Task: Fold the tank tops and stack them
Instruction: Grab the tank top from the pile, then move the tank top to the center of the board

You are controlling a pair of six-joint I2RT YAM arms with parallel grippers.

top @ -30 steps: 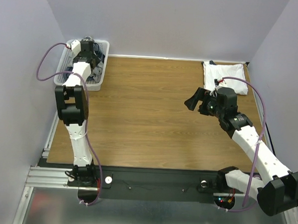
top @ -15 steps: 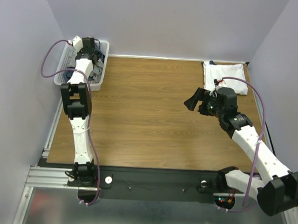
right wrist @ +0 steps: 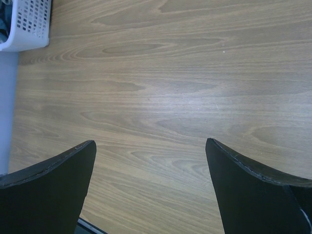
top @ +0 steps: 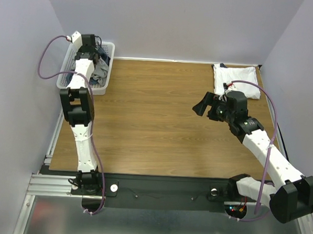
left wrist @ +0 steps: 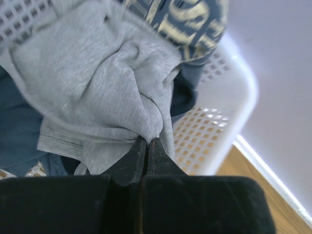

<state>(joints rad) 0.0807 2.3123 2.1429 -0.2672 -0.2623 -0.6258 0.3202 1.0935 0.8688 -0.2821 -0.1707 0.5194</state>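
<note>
I will lift my left gripper, then move it across and lower the gray cloth before letting it go, so that it lies on the bare wood in the middle of the table, because that spot is clear and to its right in the top view.
A light heather-grey tank top (left wrist: 97,78) lies bunched in the white lattice basket (left wrist: 219,131) on top of dark blue-grey tank tops (left wrist: 19,126). My left gripper (left wrist: 147,141) is shut on a fold of the grey top. From above, the left gripper (top: 98,60) reaches down into the basket (top: 103,85) at the table's back left, where the grey cloth (top: 101,68) shows. A folded white tank top (top: 234,79) lies at the back right corner. My right gripper (top: 203,106) hangs open over bare wood, right of centre, with nothing between its fingers (right wrist: 48,170).
A dark cloth with gold print (left wrist: 185,19) also sits in the basket. The basket's corner (right wrist: 29,24) shows at the top left of the right wrist view. Purple-grey walls close the table on the left, back and right.
My left gripper has closed on the grey tank top in the basket, and the left wrist has shifted slightly toward the back left. The right arm has not moved.
</note>
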